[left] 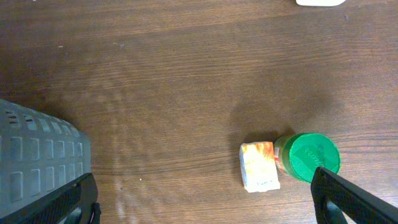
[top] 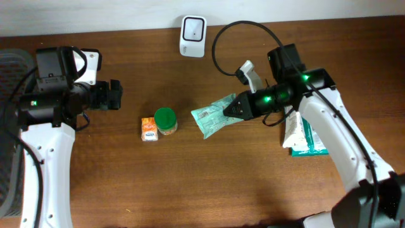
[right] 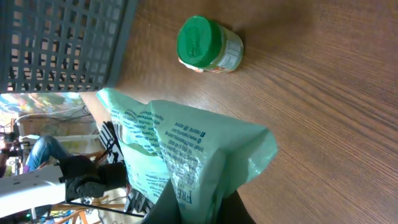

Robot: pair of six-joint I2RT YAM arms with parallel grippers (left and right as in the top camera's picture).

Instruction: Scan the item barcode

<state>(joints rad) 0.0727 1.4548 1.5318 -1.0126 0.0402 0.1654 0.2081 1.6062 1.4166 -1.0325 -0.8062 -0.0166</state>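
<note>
My right gripper swings outward toward the white device next, then over the green-and-white packets to release, since these lie to its right in the overhead view.
A pale green printed packet (top: 212, 118) is held in the air above the table's middle, and my right gripper (top: 235, 106) is shut on its right end. In the right wrist view the packet (right: 180, 149) fills the lower middle, pinched between the two dark fingers of the right gripper (right: 199, 208). A white camera mount (top: 249, 71) with a black cable sits on the right arm. My left gripper (top: 117, 95) hovers open at the left with nothing between its fingers. In the left wrist view the left gripper (left: 205, 205) stands wide over bare wood.
A green-lidded jar (top: 166, 120) and a small orange-and-white box (top: 149, 128) sit left of the packet. More green-and-white packets (top: 304, 136) lie under the right arm. A white device (top: 193, 36) stands at the far edge. A grey basket (top: 9, 69) is at the left.
</note>
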